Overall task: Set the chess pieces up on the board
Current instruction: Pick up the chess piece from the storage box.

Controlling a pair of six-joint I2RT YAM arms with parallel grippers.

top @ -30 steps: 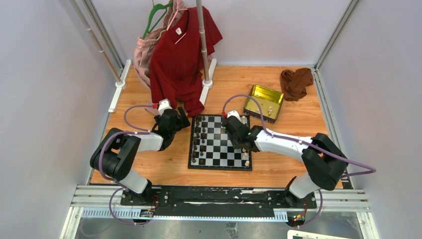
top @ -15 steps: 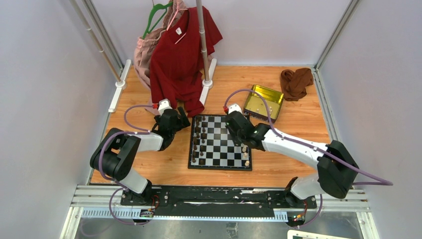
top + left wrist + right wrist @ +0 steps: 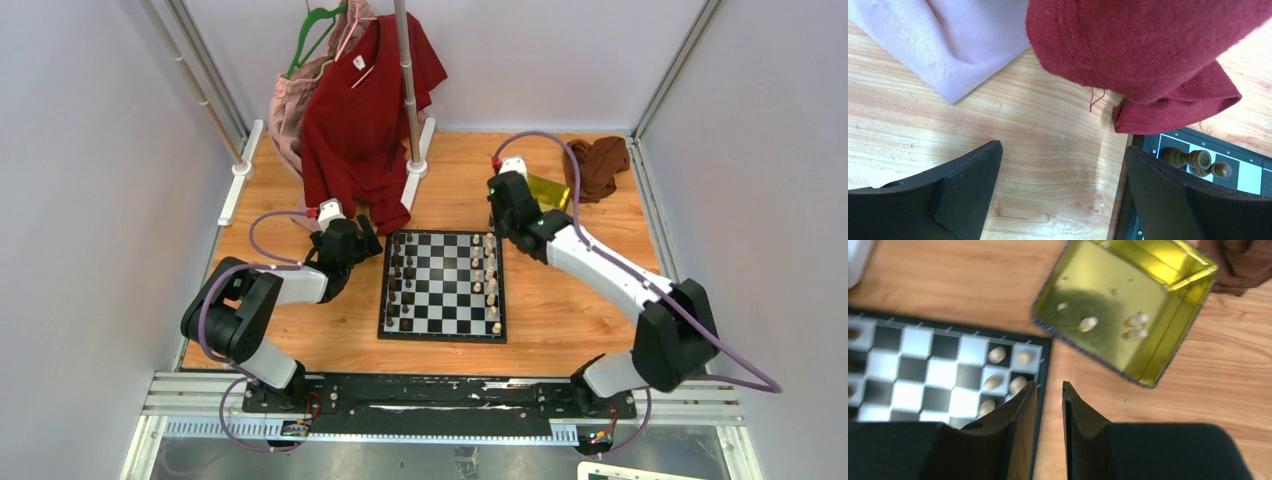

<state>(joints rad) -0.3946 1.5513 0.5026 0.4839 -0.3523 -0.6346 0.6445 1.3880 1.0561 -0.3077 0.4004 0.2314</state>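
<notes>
My right gripper moves right in the top view next, down onto the cream pawn (image 3: 1137, 319), still unplaced in the gold tin.
The board (image 3: 443, 312) lies at mid-table. Dark chess pieces (image 3: 400, 280) stand along its left columns and light pieces (image 3: 490, 278) along its right columns. My right gripper (image 3: 500, 222) hangs over the board's far right corner. In its wrist view my right gripper (image 3: 1049, 387) is open only a narrow gap, with nothing in it, over the board's (image 3: 913, 342) border, beside several light pieces (image 3: 997, 354). My left gripper (image 3: 362, 232) rests left of the board's far left corner. In the left wrist view my left gripper (image 3: 1063, 147) is wide open over bare wood, with dark pieces (image 3: 1180, 157) to its right.
A gold tin (image 3: 1120, 277) just past the board's far right corner holds three light pieces (image 3: 1088, 323). A brown cloth (image 3: 595, 165) lies behind it. A red shirt (image 3: 1148, 50) and a pink garment (image 3: 948, 40) hang from the rack (image 3: 417, 165) above my left gripper.
My right arm has swung from above the board's right half back and to the right, towards the tin. The left arm has not moved.
</notes>
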